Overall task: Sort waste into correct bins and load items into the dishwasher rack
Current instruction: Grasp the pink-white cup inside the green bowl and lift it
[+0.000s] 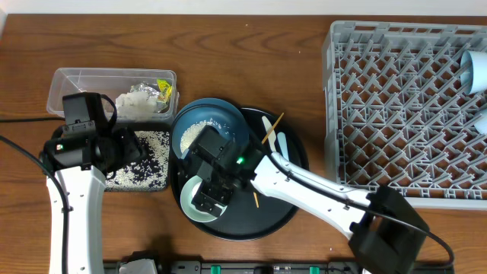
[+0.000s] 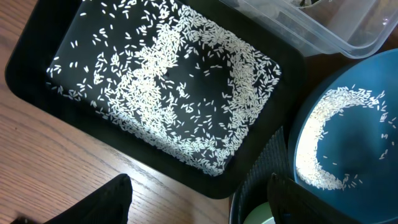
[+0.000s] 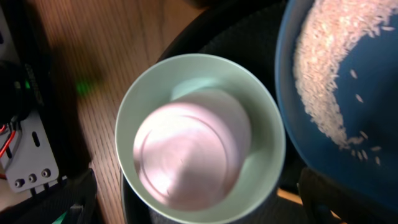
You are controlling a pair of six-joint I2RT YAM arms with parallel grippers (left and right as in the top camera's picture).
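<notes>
My right gripper should go down next toward the pale-green bowl (image 1: 188, 204). Its open fingers will come down around the small whitish cup that stands bottom up inside.
The shallow black tray (image 1: 114, 179) (image 2: 37, 74) holds loose white rice (image 2: 168, 93). The clear tub (image 1: 76, 80) (image 2: 329, 28) holds crumpled tissue (image 1: 135, 103) and the yellow-green wrapper (image 1: 163, 90). The blue bowl (image 1: 221, 114) (image 2: 367, 130) (image 3: 373, 74) has rice (image 3: 323, 68) inside. The pale-green bowl (image 1: 188, 204) (image 3: 264, 124) holds a small whitish round piece (image 3: 189, 149), bottom up. My left gripper (image 1: 125, 148) (image 2: 202, 205) is open over the black tray's near edge. My right gripper (image 1: 213, 186) (image 3: 199, 208) is open and straddles the pale-green bowl.
Both bowls sit on a large round black tray (image 1: 281, 205), with the white spoon (image 1: 275, 137) and chopsticks (image 1: 272, 128). The grey dishwasher rack (image 1: 403, 190) stands at the right with two whitish pieces (image 1: 475, 72) at its far right edge.
</notes>
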